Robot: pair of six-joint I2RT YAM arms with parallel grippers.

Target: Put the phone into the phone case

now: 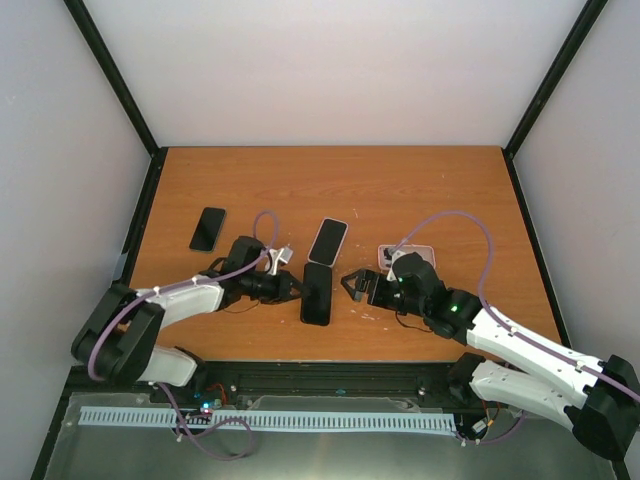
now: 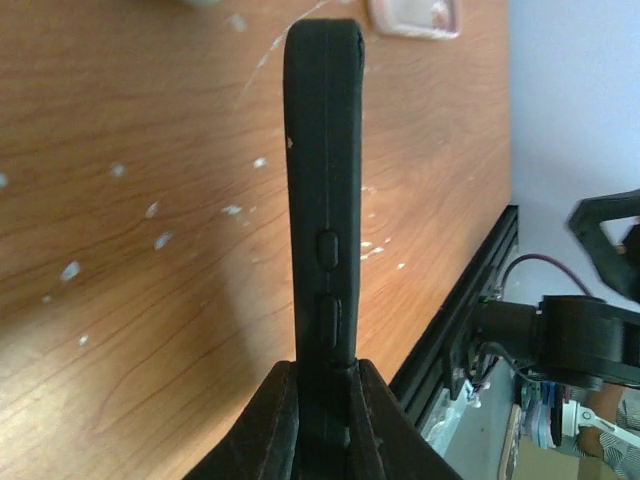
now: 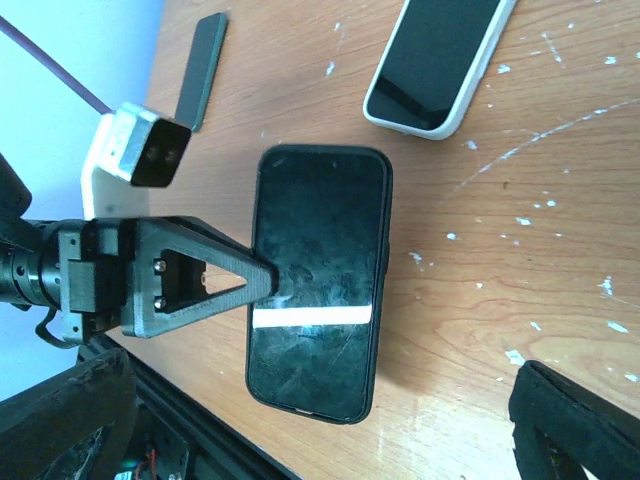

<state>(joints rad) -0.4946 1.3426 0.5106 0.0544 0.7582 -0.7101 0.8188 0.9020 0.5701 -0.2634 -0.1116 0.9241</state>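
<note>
The phone in my left gripper still hangs clear of the tabletop below the gripper. I should next lower it flat onto the wood and let go of its edge.
A black phone in a black case [image 1: 317, 293] is held tilted at the table's front middle. It also shows screen up in the right wrist view [image 3: 320, 280] and edge-on in the left wrist view [image 2: 325, 200]. My left gripper [image 1: 295, 288] is shut on the phone's left edge, with one finger [image 3: 200, 280] lying over the screen and the jaws clamped round the edge [image 2: 325, 420]. I cannot tell whether the phone rests on the wood or hangs just above it. My right gripper [image 1: 352, 285] is wide open and empty just right of the phone, its fingertips [image 3: 570, 420] apart at the frame's lower corners.
A phone in a white case [image 1: 327, 241] lies just behind the black one, also in the right wrist view [image 3: 435, 65]. Another dark phone [image 1: 208, 229] lies at the back left. A white-pink item [image 1: 405, 255] sits partly under my right arm. The table's front edge is close.
</note>
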